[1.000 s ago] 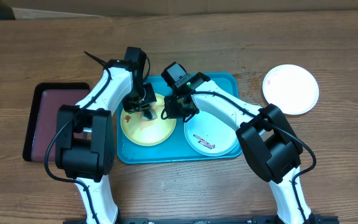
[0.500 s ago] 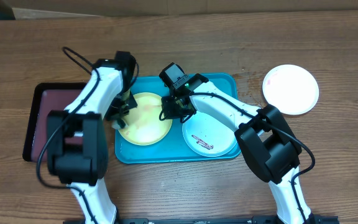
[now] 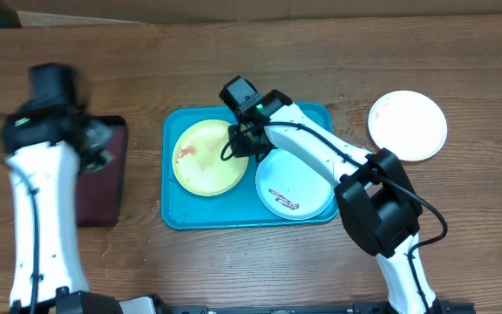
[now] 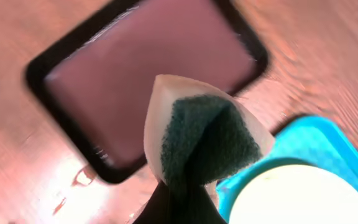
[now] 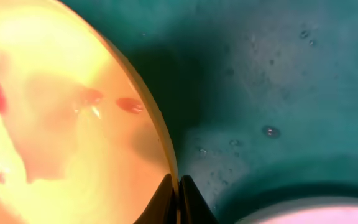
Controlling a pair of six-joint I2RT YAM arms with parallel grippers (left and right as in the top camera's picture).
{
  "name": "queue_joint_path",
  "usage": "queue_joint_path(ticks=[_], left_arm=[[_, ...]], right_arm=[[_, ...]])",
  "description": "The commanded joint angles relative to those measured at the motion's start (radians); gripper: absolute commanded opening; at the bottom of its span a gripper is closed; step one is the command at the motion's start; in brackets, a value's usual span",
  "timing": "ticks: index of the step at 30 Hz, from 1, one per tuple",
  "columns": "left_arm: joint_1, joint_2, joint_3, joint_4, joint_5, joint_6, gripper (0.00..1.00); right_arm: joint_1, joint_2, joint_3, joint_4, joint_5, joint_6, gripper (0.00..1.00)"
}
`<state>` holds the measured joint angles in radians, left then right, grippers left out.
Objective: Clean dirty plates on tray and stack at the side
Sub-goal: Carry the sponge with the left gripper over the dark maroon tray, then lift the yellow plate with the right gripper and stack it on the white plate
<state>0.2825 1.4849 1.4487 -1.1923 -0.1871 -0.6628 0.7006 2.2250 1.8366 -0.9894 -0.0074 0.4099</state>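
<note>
The white plate point(image 3: 408, 125) already sits aside. I will lift my right gripper next, move its plate to the right in the overhead view and lower it onto that white plate.
The yellow-green plate point(image 3: 203, 159) lies on the left of the turquoise tray point(image 3: 171, 216), with reddish-brown smears. My right gripper point(image 3: 237, 145) is shut on its right rim; the right wrist view shows the jaws point(image 5: 178, 190) pinching the plate's edge point(image 5: 55, 124). The mint-blue plate point(image 3: 296, 187), with a brown smear, lies on the tray's right. The white plate point(image 3: 408, 125) sits on the table at the far right. My left gripper point(image 3: 94, 141), blurred, is over the maroon tray. In the left wrist view it point(image 4: 182, 196) is shut on a white and green sponge point(image 4: 207, 134).
The dark maroon, black-rimmed tray point(image 3: 103, 187) lies left of the turquoise tray and also shows in the left wrist view point(image 4: 148, 74). The surface is a brown wooden table point(image 3: 260, 262). The right arm's links reach across the turquoise tray.
My left arm has swung left off the yellow-green plate to above the maroon tray, still holding the sponge. My right gripper has kept its hold on the plate's rim.
</note>
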Motion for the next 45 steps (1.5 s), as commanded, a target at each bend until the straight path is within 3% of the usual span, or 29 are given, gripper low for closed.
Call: queue_joint_path(ticks=[1,6,11,21,25,40,45], left_arm=[[0.116,-0.001,0.005,-0.034,0.111,-0.021,0.04],[0.242,0.010,-0.001,-0.060,0.195,-0.015,0.04],[0.271,0.019,-0.002,-0.055,0.214,-0.010,0.04],[0.267,0.020,-0.007,-0.053,0.214,-0.002,0.04],[0.267,0.020,-0.007,-0.053,0.214,0.004,0.04],[0.267,0.020,-0.007,-0.053,0.214,0.005,0.04],[0.267,0.020,-0.007,-0.053,0.214,0.006,0.04]], right_arm=[[0.037,-0.069,0.100,-0.051,0.180,-0.018,0.04],[0.089,-0.082,0.261,-0.200,0.493,-0.029,0.04],[0.178,-0.082,0.381,-0.300,0.826,-0.106,0.04],[0.335,-0.082,0.397,-0.349,1.298,-0.166,0.04],[0.351,-0.082,0.397,-0.348,1.313,-0.249,0.04],[0.348,-0.082,0.397,-0.360,1.314,-0.310,0.04],[0.318,-0.082,0.397,-0.371,1.173,-0.308,0.04]])
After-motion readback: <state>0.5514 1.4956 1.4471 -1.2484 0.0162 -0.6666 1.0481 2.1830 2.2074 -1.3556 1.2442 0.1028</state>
